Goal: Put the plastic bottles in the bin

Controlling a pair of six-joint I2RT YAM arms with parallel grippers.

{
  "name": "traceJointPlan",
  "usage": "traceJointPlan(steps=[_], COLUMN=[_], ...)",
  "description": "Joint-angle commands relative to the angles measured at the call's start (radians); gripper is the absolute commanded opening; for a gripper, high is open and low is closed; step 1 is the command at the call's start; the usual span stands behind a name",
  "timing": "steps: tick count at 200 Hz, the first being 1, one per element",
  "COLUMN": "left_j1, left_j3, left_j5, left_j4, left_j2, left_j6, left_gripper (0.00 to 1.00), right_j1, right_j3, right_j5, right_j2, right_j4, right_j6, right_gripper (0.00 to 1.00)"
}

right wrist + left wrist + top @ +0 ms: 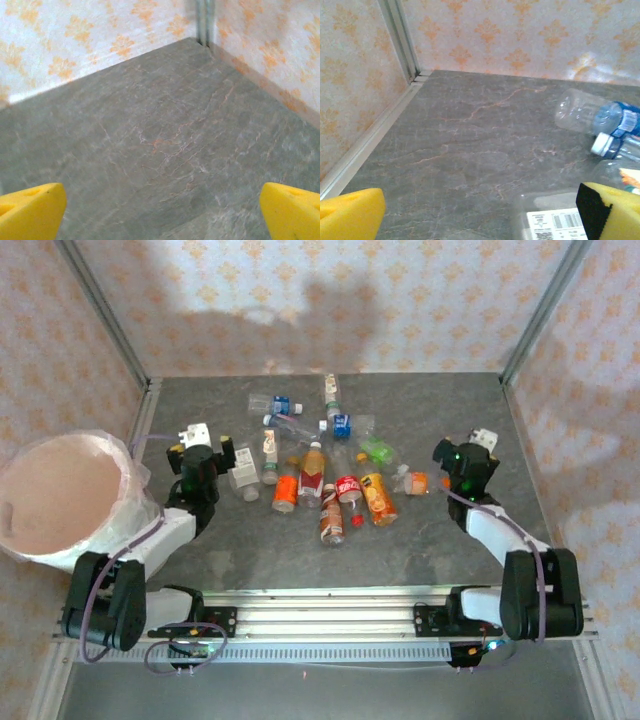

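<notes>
I should next turn my right gripper toward the bottles and lower it onto the orange end of the small bottle [418,483], because its open fingers face only bare table.
Several plastic bottles [330,475] lie scattered on the middle of the grey table. Among them are clear ones with blue labels [340,425], a green one [377,450] and red and orange ones [348,488]. The white bin [45,550] with its pale pink inside stands at the table's left edge. My left gripper [205,452] is open, just left of a clear bottle with a white label [243,475]. In the left wrist view that bottle [555,220] lies beside the right fingertip [612,212]. My right gripper [465,462] is open with bare table between its fingers [30,215], right of a small orange bottle [415,482].
Patterned walls and metal posts [140,370] close in the table at the back and sides. A clear bottle with a blue label [600,117] lies ahead of the left gripper [480,220]. Bare table stretches ahead of the right gripper [160,215] to the far right corner.
</notes>
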Motion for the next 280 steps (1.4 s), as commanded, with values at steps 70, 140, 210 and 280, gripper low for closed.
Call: traceJointPlan(steps=[70,140,210,280], left_j1=[-0.039,-0.134,-0.157,-0.157], left_j3=[0.238,0.211,0.398,0.428], left_j5=[0.29,0.537,0.378,0.436], left_j4=[-0.583,-0.439,-0.807,-0.841], left_j2=[-0.106,-0.062,-0.106,-0.152], left_j6=[-0.571,-0.703,-0.541,-0.443], left_gripper=[1.0,1.0,1.0,1.0], right_j1=[-0.052,-0.052,-0.045,-0.046], right_j3=[0.35,0.348,0.379,0.298], right_j5=[-0.473,-0.501,-0.495,-0.402], right_j2=[0.205,0.313,0.46,0.431], right_j4=[-0.891,-0.781,-0.722,-0.632], right_j6=[0.647,0.83,0.879,0.905], right_gripper=[0.99,0.96,0.95,0.74])
